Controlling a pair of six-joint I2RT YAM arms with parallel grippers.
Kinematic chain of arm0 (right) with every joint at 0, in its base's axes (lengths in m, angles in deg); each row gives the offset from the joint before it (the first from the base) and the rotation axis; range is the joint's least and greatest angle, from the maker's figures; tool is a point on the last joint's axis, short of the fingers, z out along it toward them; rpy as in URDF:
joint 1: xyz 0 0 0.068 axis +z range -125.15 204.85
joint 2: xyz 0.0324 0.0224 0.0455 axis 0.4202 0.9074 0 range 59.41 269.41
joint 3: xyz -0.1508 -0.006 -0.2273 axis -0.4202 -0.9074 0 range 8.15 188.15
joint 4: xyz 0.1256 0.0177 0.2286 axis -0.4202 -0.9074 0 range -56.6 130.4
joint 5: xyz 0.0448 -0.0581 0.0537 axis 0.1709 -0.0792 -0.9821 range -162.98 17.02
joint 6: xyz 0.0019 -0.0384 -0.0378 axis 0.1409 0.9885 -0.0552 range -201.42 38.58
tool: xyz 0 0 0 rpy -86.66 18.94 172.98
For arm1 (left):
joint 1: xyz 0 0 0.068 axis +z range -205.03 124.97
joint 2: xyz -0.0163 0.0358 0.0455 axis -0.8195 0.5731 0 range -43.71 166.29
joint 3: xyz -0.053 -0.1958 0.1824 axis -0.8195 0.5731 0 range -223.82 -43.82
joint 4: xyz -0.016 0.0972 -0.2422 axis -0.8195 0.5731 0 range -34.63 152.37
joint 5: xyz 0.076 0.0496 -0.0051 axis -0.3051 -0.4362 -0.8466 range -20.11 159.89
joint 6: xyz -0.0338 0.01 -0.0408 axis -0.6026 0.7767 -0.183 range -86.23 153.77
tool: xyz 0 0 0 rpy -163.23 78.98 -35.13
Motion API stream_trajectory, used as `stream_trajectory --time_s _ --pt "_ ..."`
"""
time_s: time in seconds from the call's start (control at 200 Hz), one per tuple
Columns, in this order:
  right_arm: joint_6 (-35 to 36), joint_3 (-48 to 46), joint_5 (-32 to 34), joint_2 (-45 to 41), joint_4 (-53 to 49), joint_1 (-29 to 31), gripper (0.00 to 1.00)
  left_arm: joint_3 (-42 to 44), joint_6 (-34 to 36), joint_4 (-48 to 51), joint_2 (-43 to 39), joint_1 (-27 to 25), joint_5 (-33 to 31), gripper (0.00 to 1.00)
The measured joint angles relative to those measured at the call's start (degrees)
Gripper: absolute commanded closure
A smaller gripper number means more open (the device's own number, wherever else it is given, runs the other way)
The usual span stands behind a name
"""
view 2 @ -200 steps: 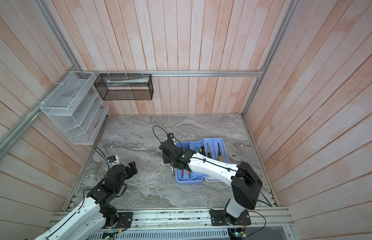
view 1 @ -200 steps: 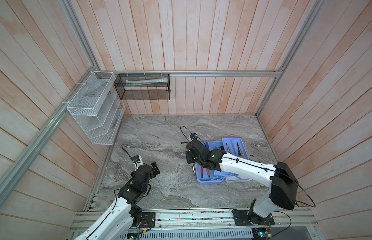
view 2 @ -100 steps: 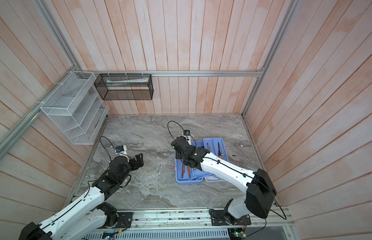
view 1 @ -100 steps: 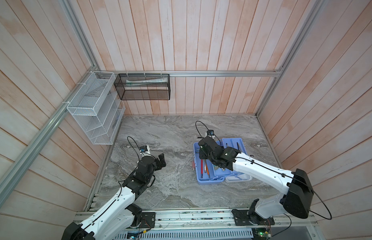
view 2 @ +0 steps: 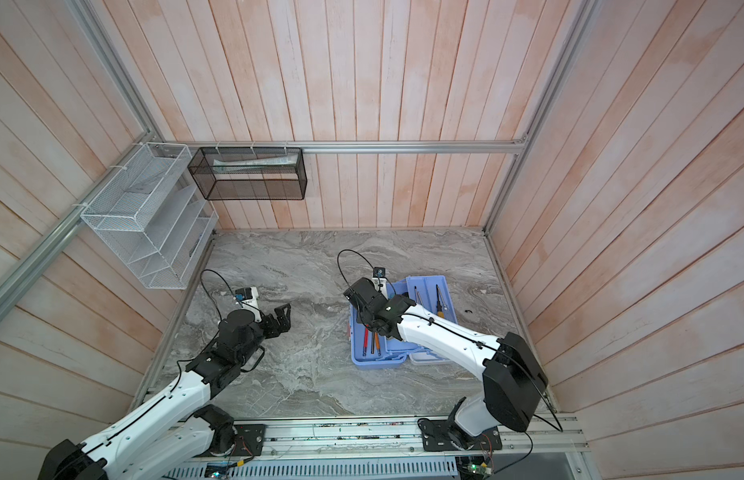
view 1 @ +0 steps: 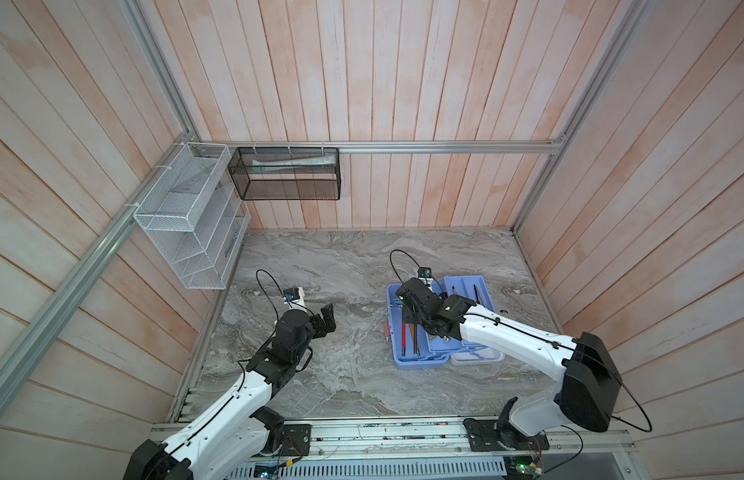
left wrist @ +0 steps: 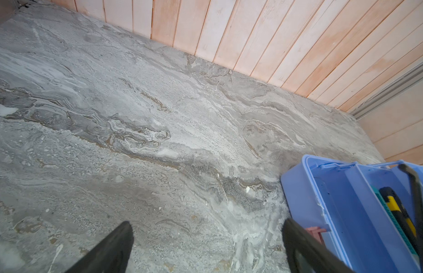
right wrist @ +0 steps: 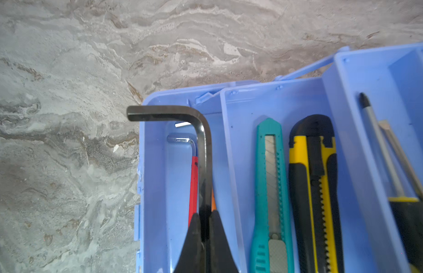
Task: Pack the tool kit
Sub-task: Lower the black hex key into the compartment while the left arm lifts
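Note:
My right gripper moves down into the tool kit's base section [view 1: 409, 342] beside the red-sleeved hex key [right wrist: 194, 184] next to release the black one, which already hangs lengthwise over that section.
The tool kit [view 1: 416, 362] [view 2: 376, 362] lies open at the right of the marble table, with light blue base and trays and a white lid [view 1: 480, 356] under my right arm. My right gripper [right wrist: 204, 218] [view 1: 409, 316] is shut on a big black hex key [right wrist: 203, 141], held over the base compartment. A red-sleeved hex key [right wrist: 194, 184] lies in that compartment. A teal utility knife [right wrist: 269, 189] and a yellow-black utility knife [right wrist: 312, 189] fill one tray, screwdrivers [right wrist: 383, 151] another. My left gripper [view 1: 322, 321] [view 2: 278, 318] [left wrist: 207, 225] is open above bare table, left of the kit [left wrist: 305, 189].
A white wire mesh basket [view 1: 187, 224] hangs on the left wall and a black mesh basket [view 1: 287, 174] on the back wall. Wood-panel walls close the table on three sides. A small dark bit [view 1: 503, 311] lies right of the kit.
My right gripper has carried the black hex key rightward, from left of the kit to over its base. My left arm has stretched forward toward the table's middle, still open.

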Motion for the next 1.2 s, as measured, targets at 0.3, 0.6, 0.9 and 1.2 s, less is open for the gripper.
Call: stream_trajectory --time_s 0.3,0.6,0.9,1.2 --pt "-0.7 0.39 -1.49 4.42 -0.2 0.0 1.0 0.0 -0.5 -1.42 2.05 0.0 1.01 0.0" --pt "-0.24 0.39 -2.16 5.35 0.98 -0.55 1.0 -0.07 -0.9 -1.38 3.26 0.0 2.27 0.0" --pt "1.36 0.35 -3.74 7.93 3.34 -1.77 1.0 -0.74 -1.22 0.22 3.93 0.0 3.54 0.0" --pt "2.78 -1.25 -4.28 8.11 5.62 -3.13 1.0 -1.2 -1.99 2.69 3.39 0.0 4.2 0.0"
